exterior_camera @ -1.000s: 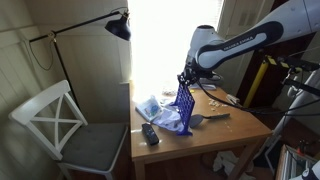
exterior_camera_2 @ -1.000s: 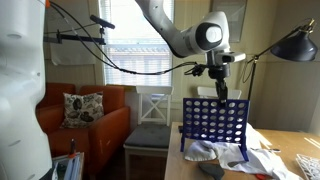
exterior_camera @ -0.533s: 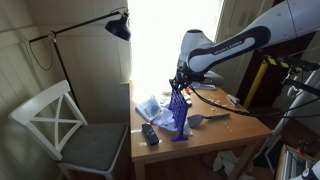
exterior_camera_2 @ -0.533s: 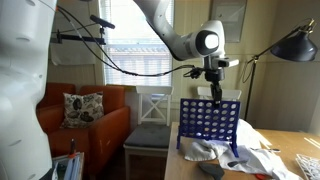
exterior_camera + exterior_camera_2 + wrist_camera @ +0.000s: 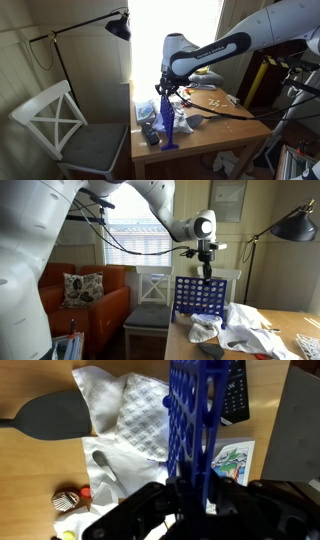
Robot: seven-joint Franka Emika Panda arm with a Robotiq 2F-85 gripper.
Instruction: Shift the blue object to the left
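My gripper moves to the left in the wrist view next and releases the rack, since the white cloth by the spatula lies below on that side.
The blue object is an upright blue grid rack on feet, like a Connect Four frame. It shows edge-on in an exterior view, face-on in an exterior view, and from above in the wrist view. My gripper is shut on the rack's top edge. The rack stands on the wooden table near its edge beside the chair, next to crumpled white cloth.
A black remote lies by the rack. A grey spatula, a spoon and papers lie on the table. A white chair stands beside the table, a black lamp above it. An orange armchair stands further off.
My gripper has carried the blue rack across the table toward the chair-side edge, over the white cloth, and the rack has turned more edge-on in one exterior view.
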